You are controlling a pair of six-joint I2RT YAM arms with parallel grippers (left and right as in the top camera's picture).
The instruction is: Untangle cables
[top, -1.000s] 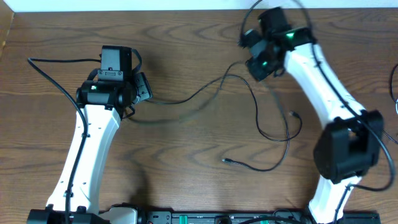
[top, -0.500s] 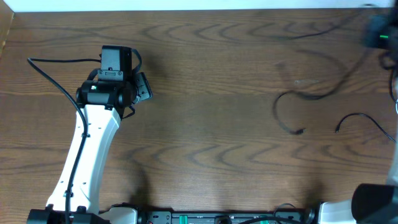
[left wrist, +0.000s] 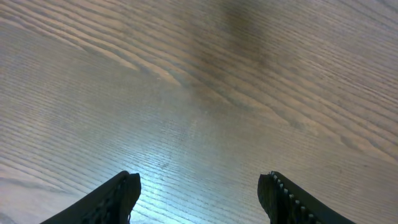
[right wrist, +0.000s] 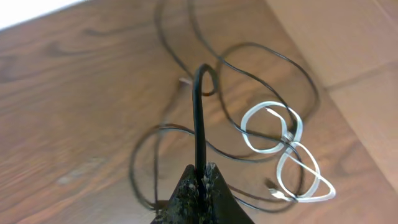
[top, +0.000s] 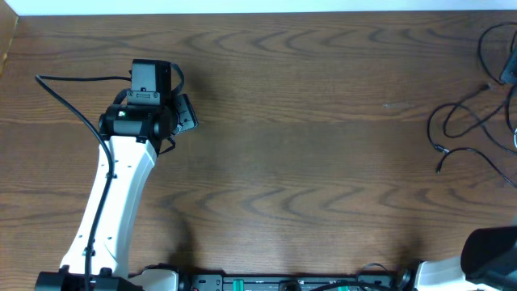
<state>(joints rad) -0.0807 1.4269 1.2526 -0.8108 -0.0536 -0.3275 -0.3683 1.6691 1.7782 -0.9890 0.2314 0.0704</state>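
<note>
Next, my right gripper lowers and draws back toward the black loops beside the white cable. It releases its piece of black cable there, because that piece still arches above the pile.
The black cables (top: 464, 129) lie in loose loops at the table's far right edge. In the right wrist view my right gripper (right wrist: 202, 169) is shut on one black cable (right wrist: 199, 106), which rises straight out of the fingertips and hooks over. Beneath it lie more black loops (right wrist: 267, 62) and a white cable (right wrist: 287, 151) wound in a figure of eight with a small plug end. In the overhead view the right gripper itself is off the frame. My left gripper (left wrist: 199, 186) hangs open over bare wood, nothing between its fingers; from overhead the left gripper (top: 182, 113) is at the left.
A thick black wire (top: 69, 101) runs from the left arm toward the left table edge. The right arm's base (top: 493, 255) sits at the front right corner. A lighter tan surface (right wrist: 339, 43) borders the table beside the cable pile.
The right arm swung from the back centre out past the right edge, dragging the black cables across the table to the far right. The left arm stayed still.
</note>
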